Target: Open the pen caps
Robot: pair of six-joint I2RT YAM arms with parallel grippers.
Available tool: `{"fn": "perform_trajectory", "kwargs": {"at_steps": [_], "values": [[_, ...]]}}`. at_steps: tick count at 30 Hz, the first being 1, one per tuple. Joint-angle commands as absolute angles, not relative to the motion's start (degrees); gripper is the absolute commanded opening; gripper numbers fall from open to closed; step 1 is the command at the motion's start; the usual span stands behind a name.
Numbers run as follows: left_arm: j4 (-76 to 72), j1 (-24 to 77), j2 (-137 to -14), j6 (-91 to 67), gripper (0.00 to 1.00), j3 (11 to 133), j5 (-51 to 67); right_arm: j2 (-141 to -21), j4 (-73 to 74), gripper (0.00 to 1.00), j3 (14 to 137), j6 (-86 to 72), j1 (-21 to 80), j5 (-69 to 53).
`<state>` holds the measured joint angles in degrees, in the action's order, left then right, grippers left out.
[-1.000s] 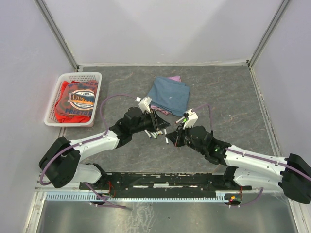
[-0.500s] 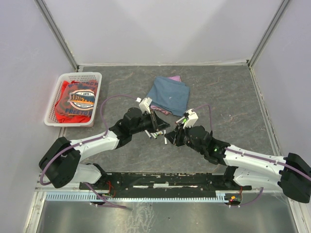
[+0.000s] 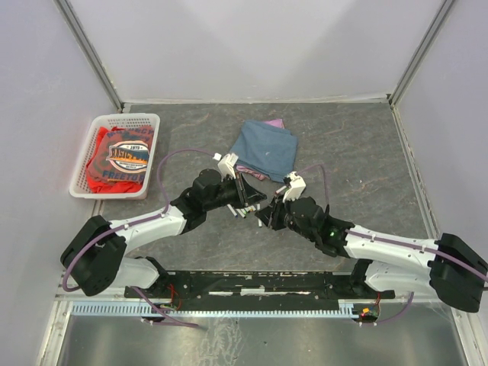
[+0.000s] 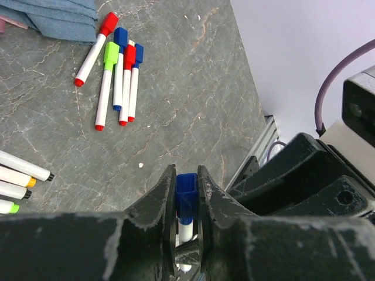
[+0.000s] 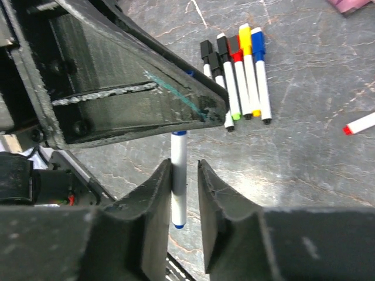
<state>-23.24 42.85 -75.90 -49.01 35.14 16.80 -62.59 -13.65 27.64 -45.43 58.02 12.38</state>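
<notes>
The white pen's body [image 5: 179, 170] is inside my right gripper, so I will pull my left gripper to the left in the top view and down beside the blue cloth, and let go of the blue pen cap there.
My left gripper [image 4: 186, 175] is shut on the blue pen cap [image 4: 186, 188] of a white-barrelled pen, held above the table; it shows in the top view [image 3: 253, 200] and as the big black body in the right wrist view [image 5: 117, 88]. My right gripper [image 5: 185, 170] sits around that pen's white barrel [image 5: 179, 170]. The barrel touches one finger, with a gap to the other. In the top view the right gripper [image 3: 264, 216] meets the left one. Capped pens [image 4: 117, 76] lie in a row on the table. Another row of pens [image 5: 240, 70] lies near the left gripper.
A folded blue cloth [image 3: 264, 149] lies behind the grippers, with a pink item [image 3: 274, 122] under its far edge. A white basket [image 3: 84, 164] holding red cloth stands at the left. More pens [image 4: 17, 175] and a lone red-tipped pen [image 5: 360, 124] lie on the table.
My right gripper has moved left to the left gripper and now sits around the held pen's barrel. The left arm has stayed put.
</notes>
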Motion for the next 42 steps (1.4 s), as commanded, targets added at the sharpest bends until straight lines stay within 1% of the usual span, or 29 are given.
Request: {"fn": "perform_trajectory", "kwargs": {"at_steps": [1, 4, 5, 17, 24, 26, 29, 34, 35, 37, 42], "values": [[-27.7, 42.8, -74.5, -51.3, 0.03, 35.1, 18.2, -64.4, -16.3, 0.23, 30.1, -44.9, 58.2, 13.1], [-27.8, 42.7, -74.7, -51.0, 0.03, 35.1, 16.5, -65.0, -14.5, 0.02, 30.6, -44.8, 58.1, 14.6], [-27.6, 42.7, -74.9, -50.7, 0.03, 35.1, 15.5, -65.1, -13.4, 0.01, 30.9, -44.8, 58.2, 15.1], [-22.3, 42.3, -79.3, -48.4, 0.03, 42.2, -0.8, -71.2, -3.9, 0.01, 33.2, -42.2, 58.1, 18.6], [-23.3, 42.1, -80.3, -49.9, 0.03, 43.8, -3.6, -74.5, -4.4, 0.01, 32.6, -42.1, 58.2, 20.0], [-25.0, 41.7, -80.3, -49.6, 0.03, 43.5, -2.7, -74.1, -4.9, 0.01, 32.1, -42.2, 58.2, 19.5], [-33.5, 40.4, -79.7, -49.2, 0.03, 40.7, 3.8, -71.5, -7.8, 0.01, 29.9, -42.6, 58.2, 16.9], [-46.5, 35.2, -79.4, -51.8, 0.03, 36.2, 17.6, -64.8, -16.8, 0.01, 24.3, -45.8, 55.7, 6.3], [-48.9, 33.8, -79.1, -52.2, 0.03, 35.3, 20.9, -63.0, -22.2, 0.01, 21.4, -48.1, 53.7, 1.9], [-49.9, 33.4, -79.1, -51.7, 0.03, 35.4, 23.6, -62.0, -25.9, 0.01, 20.0, -49.3, 51.8, -2.3], [-53.6, 32.8, -81.0, -54.4, 0.03, 36.0, 27.7, -63.5, -34.3, 0.01, 17.4, -51.8, 49.2, -7.5]]}}
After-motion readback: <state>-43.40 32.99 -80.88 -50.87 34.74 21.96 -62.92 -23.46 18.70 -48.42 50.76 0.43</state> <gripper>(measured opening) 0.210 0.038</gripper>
